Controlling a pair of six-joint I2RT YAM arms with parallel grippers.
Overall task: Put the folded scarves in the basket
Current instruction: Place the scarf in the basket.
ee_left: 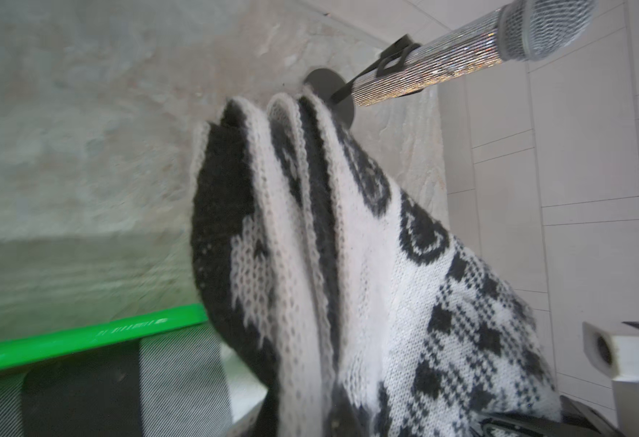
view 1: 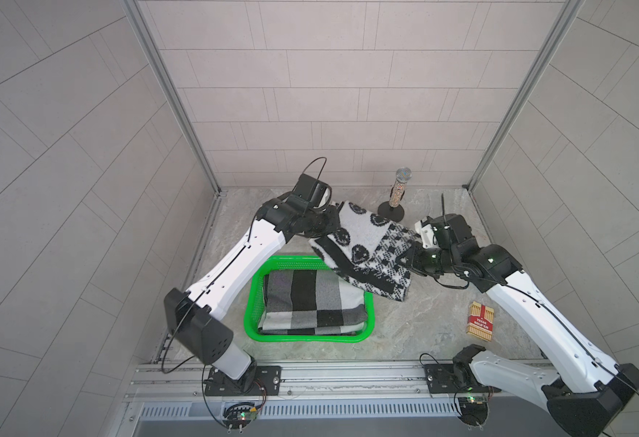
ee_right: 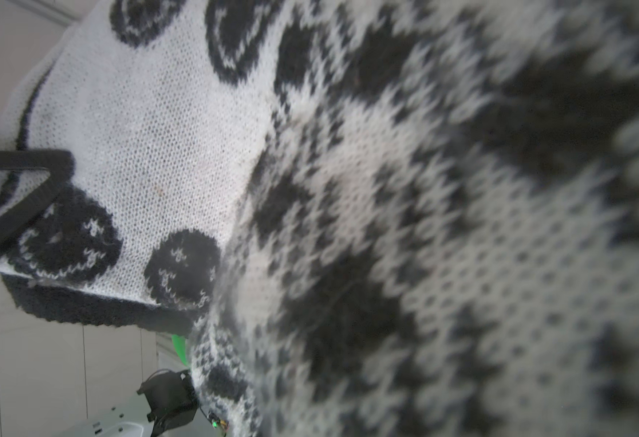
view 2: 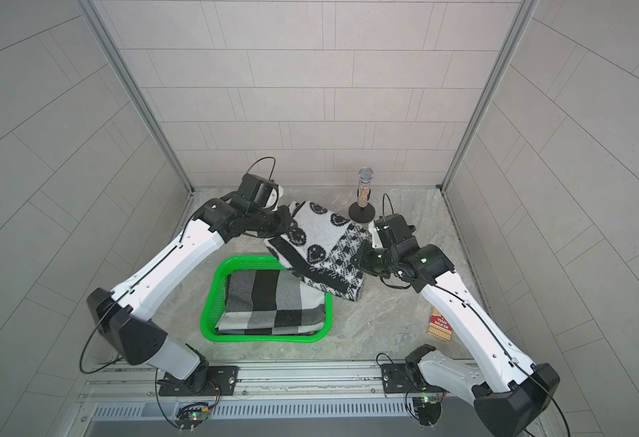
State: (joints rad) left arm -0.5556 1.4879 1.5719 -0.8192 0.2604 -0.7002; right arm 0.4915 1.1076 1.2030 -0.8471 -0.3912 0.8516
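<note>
My left gripper moves back and down onto the checked cloth's end (view 1: 277, 297) farthest from the red box next. It then releases, since the basket lies below and back from it.
A folded black-and-white knitted scarf (view 1: 367, 242) (view 2: 321, 242) with smiley faces hangs in the air between both arms, tilted, behind the bright green basket (view 1: 306, 338) (view 2: 261, 338). Its lower edge overlaps the basket's far right corner. My left gripper (view 1: 335, 223) (view 2: 289, 223) is shut on the scarf's left end. My right gripper (view 1: 410, 257) (view 2: 361, 257) is shut on its right end. The scarf's layered folds (ee_left: 348, 265) fill the middle of the left wrist view, and its knit (ee_right: 310, 189) fills most of the right wrist view.
A grey, black and white checked folded cloth (view 1: 310, 302) (view 2: 268, 302) fills the basket. A glittery microphone on a round black stand (view 1: 399, 189) (view 2: 364, 185) (ee_left: 461, 56) stands at the back. A red card box (view 1: 480, 319) (view 2: 439, 323) lies at the right.
</note>
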